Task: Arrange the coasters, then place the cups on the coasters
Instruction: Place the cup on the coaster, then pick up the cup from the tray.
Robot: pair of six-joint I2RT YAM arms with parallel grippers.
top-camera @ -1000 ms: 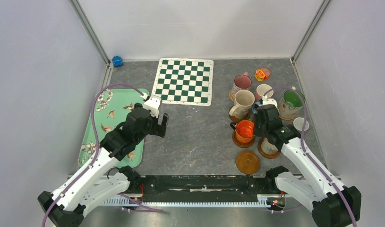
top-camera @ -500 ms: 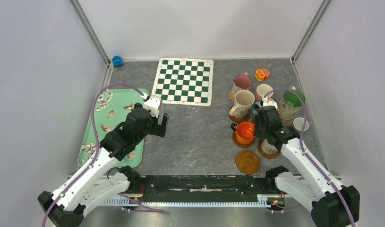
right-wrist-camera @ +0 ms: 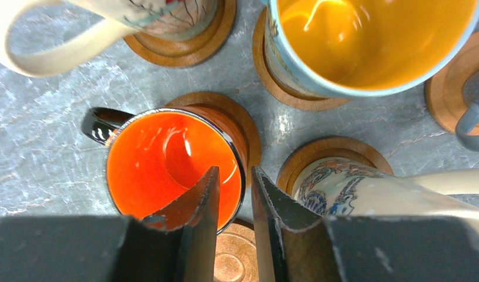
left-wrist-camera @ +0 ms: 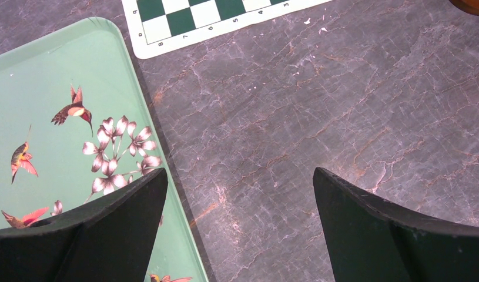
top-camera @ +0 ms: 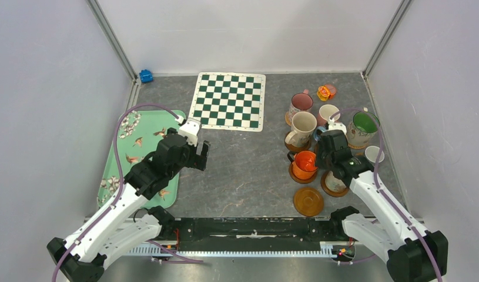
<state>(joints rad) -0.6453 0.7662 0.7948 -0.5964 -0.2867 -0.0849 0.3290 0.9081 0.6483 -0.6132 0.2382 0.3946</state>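
I'll turn my left gripper, move it back and down over the mint tray's near part, then close; one coaster is empty.
An orange cup (top-camera: 305, 160) stands on a dark wooden coaster (top-camera: 303, 174) at the right of the table. My right gripper (top-camera: 318, 158) hangs over its right rim. In the right wrist view one finger is inside the orange cup (right-wrist-camera: 166, 164) and the other outside, and the right gripper (right-wrist-camera: 234, 171) is open a little, with a gap wider than the rim. A patterned cup (right-wrist-camera: 354, 188) sits on its coaster just right of it. An empty coaster (top-camera: 308, 201) lies nearer the front. My left gripper (top-camera: 203, 154) is wide open over bare table (left-wrist-camera: 240, 176).
Behind the orange cup, on coasters, stand a cream cup (top-camera: 302, 125), a pink-lined cup (top-camera: 301, 103) and a green-lined cup (top-camera: 364, 124). A small white cup (top-camera: 374, 154) stands near the right wall. The mint tray (top-camera: 116, 176) lies left, the chequered mat (top-camera: 229, 100) behind.
My right gripper's jaws have parted slightly around the orange cup's rim. The cup stays on its coaster. The left arm has not moved.
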